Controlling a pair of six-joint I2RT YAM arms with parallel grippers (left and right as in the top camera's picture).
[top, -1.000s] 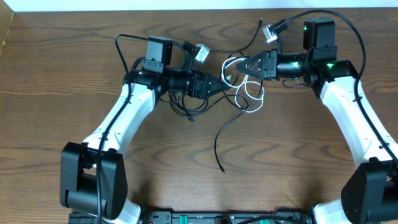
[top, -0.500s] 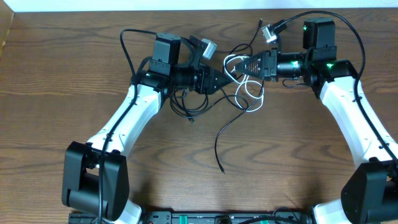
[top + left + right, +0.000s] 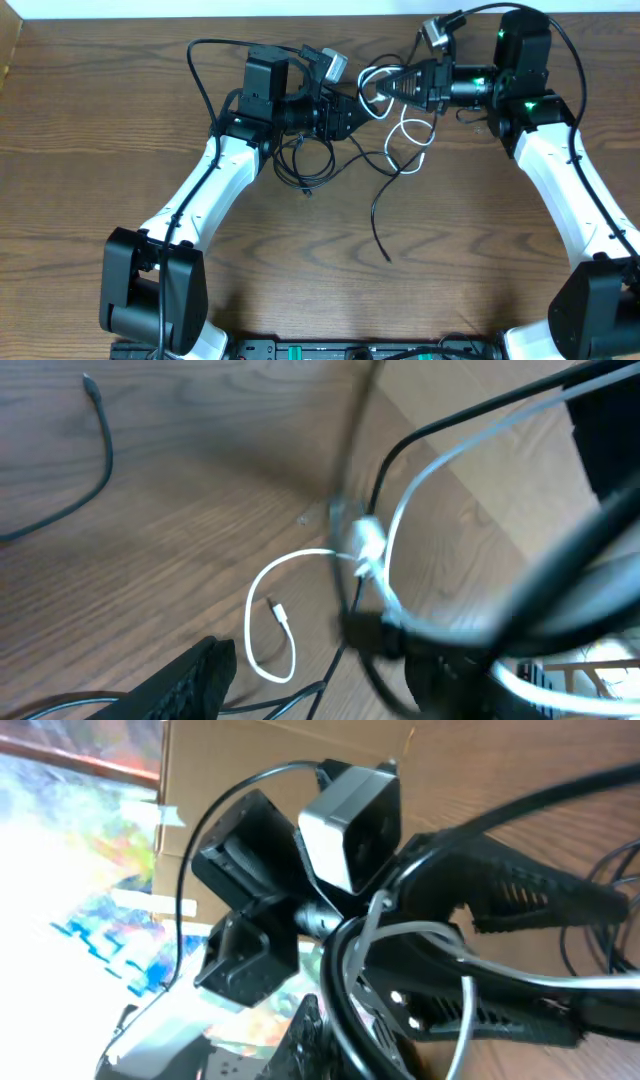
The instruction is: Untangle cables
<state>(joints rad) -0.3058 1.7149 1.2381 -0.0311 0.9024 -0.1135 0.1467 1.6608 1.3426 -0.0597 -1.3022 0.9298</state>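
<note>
My right gripper needs to move away from my left gripper, toward the right in the overhead view, and then open, because the strands bunch between my grippers.
The cables are a knot of thin black cords and one white cord between my two grippers near the table's far edge. A loose black cable trails from the knot toward the front. Another black loop lies under the left arm. My right gripper is shut on black and white strands and holds them off the table. In the right wrist view they bend out of my right gripper. My left gripper faces it, open. In the left wrist view, strands including the white cord cross in front of my left gripper.
The wooden table ends at a white strip along the far side. Thick black arm cables arch over both wrists. The two wrist cameras sit apart, one on each arm. A cardboard edge shows at the far left.
The right gripper has moved toward the far edge with its strands, dragging the black cable's loose end right and farther in. The left gripper has moved right and back, and its jaws have narrowed slightly.
</note>
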